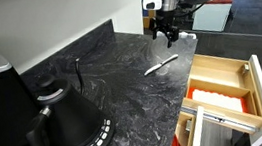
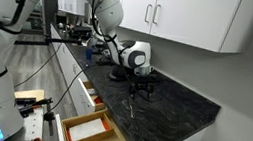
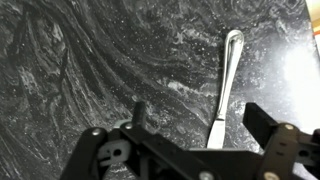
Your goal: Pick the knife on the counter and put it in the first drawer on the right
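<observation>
The knife's blade end is below my gripper, between the open fingers, so next I need to move my gripper down to the counter and close its fingers on the knife near its middle.
The knife is slim and silvery and lies flat on the black-and-grey marbled counter near its edge. In the wrist view the knife lies lengthwise, with its blade end between my fingers. My gripper hangs open and empty above the knife's far end; it also shows in an exterior view and in the wrist view. The wooden drawer stands pulled open beside the counter and has an orange-red section. It also shows in an exterior view.
A black kettle stands on the counter at the near end, with a thin dark cord behind it. A lower drawer with greyish-white parts is also open. White wall cabinets hang above the counter.
</observation>
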Motion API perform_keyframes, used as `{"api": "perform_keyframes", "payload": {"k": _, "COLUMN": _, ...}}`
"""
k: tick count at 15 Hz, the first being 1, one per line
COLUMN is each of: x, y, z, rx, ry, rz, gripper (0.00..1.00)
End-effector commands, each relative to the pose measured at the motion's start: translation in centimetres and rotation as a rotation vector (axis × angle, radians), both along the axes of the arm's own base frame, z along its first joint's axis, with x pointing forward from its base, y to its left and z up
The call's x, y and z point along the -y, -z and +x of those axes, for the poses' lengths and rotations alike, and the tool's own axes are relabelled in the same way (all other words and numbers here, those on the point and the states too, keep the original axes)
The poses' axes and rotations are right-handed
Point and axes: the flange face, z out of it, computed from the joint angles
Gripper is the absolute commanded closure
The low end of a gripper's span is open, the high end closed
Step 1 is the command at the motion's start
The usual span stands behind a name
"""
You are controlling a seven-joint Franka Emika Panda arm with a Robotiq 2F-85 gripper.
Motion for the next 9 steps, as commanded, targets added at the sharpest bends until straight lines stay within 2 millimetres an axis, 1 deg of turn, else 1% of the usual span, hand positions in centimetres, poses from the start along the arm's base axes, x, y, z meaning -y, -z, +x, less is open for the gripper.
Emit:
{"api": "perform_keyframes", "payload": {"k": 1, "x": -0.1, "y": 1.2, "z": 1.8, "rx": -0.007, "ry": -0.092, "rz": 0.089, "gripper": 0.00}}
{"api": "perform_keyframes", "payload": {"k": 6, "x": -1.2, "y": 2.7, "z": 2.7, "rx": -0.068, "ry": -0.127, "rz": 0.202, "gripper": 0.00}}
{"api": "perform_keyframes", "payload": {"k": 9, "x": -1.2, "y": 3.7, "z": 2.8, "rx": -0.108, "ry": -0.125, "rz": 0.235, "gripper": 0.00}}
